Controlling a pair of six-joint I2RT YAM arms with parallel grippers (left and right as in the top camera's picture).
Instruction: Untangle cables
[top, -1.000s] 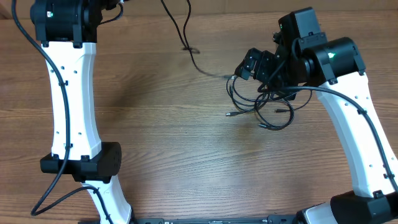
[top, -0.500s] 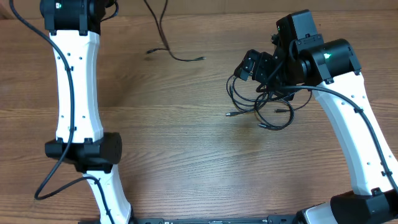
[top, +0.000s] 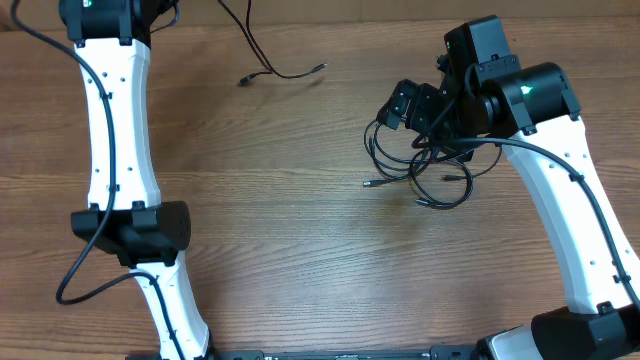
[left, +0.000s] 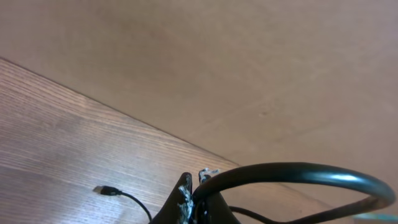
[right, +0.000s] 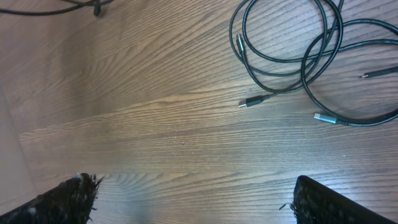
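Note:
I should next swing my left gripper down to its left in the overhead view and let go of the cable there, since bare wood clear of the tangle (top: 36, 84) is below.
A tangle of thin black cables (top: 432, 172) lies on the wooden table at the right, and shows in the right wrist view (right: 292, 53) with silvery plug ends (right: 324, 118). My right gripper (top: 405, 103) hovers over the tangle's upper left side, open wide and empty (right: 196, 199). My left gripper (left: 194, 188) is shut on one separate black cable (top: 262, 62) near the table's far edge. That cable hangs down from the top of the overhead view, with both plug ends resting on the table. One plug (left: 106, 191) shows in the left wrist view.
The left arm (top: 115, 150) stretches along the table's left side, with a thicker black wire looping beside it. The right arm (top: 560, 190) stands at the right edge. Bare wood lies between the held cable and the tangle.
The left arm has pulled its cable left and away from the tangle, and both plug ends now lie further left. The right arm and the tangle have not moved.

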